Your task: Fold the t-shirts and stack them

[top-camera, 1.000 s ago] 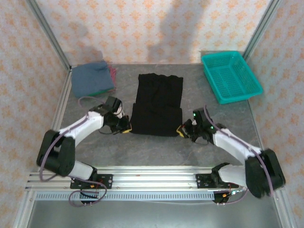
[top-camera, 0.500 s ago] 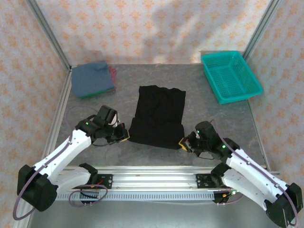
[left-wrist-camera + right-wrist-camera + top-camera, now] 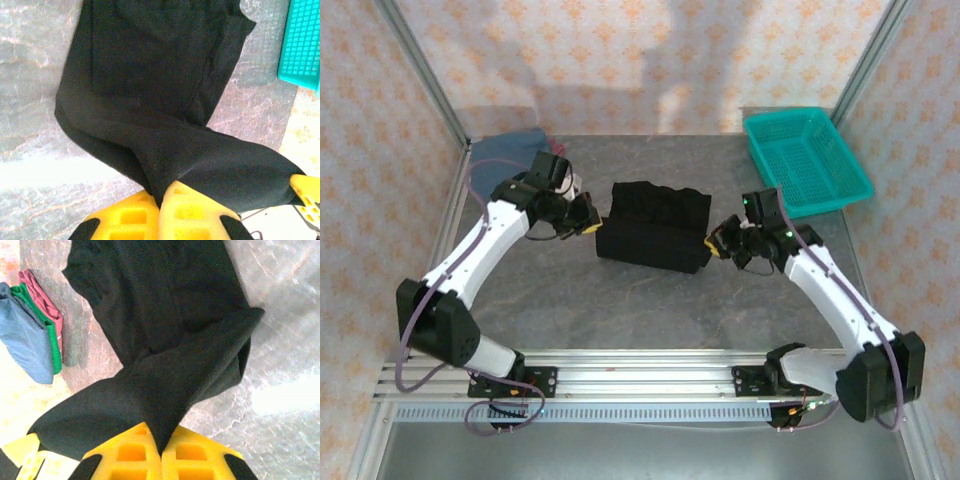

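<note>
The shirt's far part lies uncovered beyond the lifted fold. My left gripper moves outward and down to the shirt's far corner nearer the stack and releases next.
The black t-shirt [image 3: 653,225] lies mid-table, its near part lifted and doubled over toward the back. My left gripper [image 3: 588,225] is shut on the shirt's left corner, and cloth is pinched between its yellow fingers [image 3: 190,210]. My right gripper [image 3: 712,245] is shut on the right corner, black cloth [image 3: 150,390] running into its closed jaws. In the left wrist view the black t-shirt [image 3: 155,75] spreads out ahead. A stack of folded t-shirts sits at the back left: slate-blue [image 3: 22,335], green [image 3: 50,335] and pinkish-red [image 3: 40,295].
A teal mesh basket [image 3: 807,160] stands at the back right, its corner also in the left wrist view [image 3: 302,45]. The left arm partly covers the folded stack [image 3: 505,150]. Metal frame posts and patterned walls close the sides and back.
Both grippers, still shut on the black shirt's near corners, have risen and moved toward the back, carrying the near edge over the rest of the shirt.
</note>
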Motion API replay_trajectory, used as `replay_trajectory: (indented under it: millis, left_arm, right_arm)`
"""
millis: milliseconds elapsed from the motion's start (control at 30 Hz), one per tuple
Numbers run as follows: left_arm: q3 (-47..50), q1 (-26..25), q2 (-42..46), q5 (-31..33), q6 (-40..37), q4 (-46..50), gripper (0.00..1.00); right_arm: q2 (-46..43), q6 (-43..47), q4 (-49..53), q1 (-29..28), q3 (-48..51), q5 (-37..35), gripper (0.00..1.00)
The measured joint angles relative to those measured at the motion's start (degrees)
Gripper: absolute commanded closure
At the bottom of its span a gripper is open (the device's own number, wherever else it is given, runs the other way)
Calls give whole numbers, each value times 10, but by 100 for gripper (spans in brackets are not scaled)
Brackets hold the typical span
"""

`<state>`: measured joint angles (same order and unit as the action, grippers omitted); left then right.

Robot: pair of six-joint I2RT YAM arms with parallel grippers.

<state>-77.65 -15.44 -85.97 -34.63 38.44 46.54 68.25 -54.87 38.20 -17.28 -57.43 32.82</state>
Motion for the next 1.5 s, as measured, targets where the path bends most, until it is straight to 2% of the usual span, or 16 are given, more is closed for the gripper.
replay_trajectory:
  millis: [367, 900, 967, 1000, 1033, 1100, 1200, 1267, 1300, 1400, 1500]
  left_arm:
    - [-132, 28, -142, -18, -21, 4, 100]
    - [-300, 51, -338, -13, -25, 11, 100]
    - [-326, 54, -367, -13, -23, 12, 100]
    - [-344, 55, -384, -12, -23, 14, 96]
    - [-363, 57, -403, -11, -21, 17, 84]
    - [-427, 62, -455, -9, -14, 23, 56]
    - [-554, 76, -538, -2, 11, 37, 38]
    - [-653, 86, -584, 1, 28, 50, 31]
    - [-700, 90, -600, 4, 35, 54, 19]
    - [-764, 102, -590, 7, 46, 58, 17]
    - [-749, 106, -514, 18, 15, 78, 17]
  right_arm:
    - [168, 82, -1, 68, -115, 56, 100]
    - [363, 130, 4, 102, -260, 82, 100]
    - [393, 131, 5, 105, -280, 84, 96]
    - [415, 133, 8, 106, -298, 84, 92]
    - [434, 134, 10, 107, -315, 84, 88]
    - [488, 135, 10, 109, -367, 83, 62]
    - [561, 130, 10, 120, -465, 82, 37]
    - [597, 137, 24, 129, -549, 75, 27]
    - [609, 146, 39, 133, -599, 71, 24]
    - [604, 178, 81, 142, -705, 55, 21]
    - [531, 221, 114, 142, -707, 40, 15]
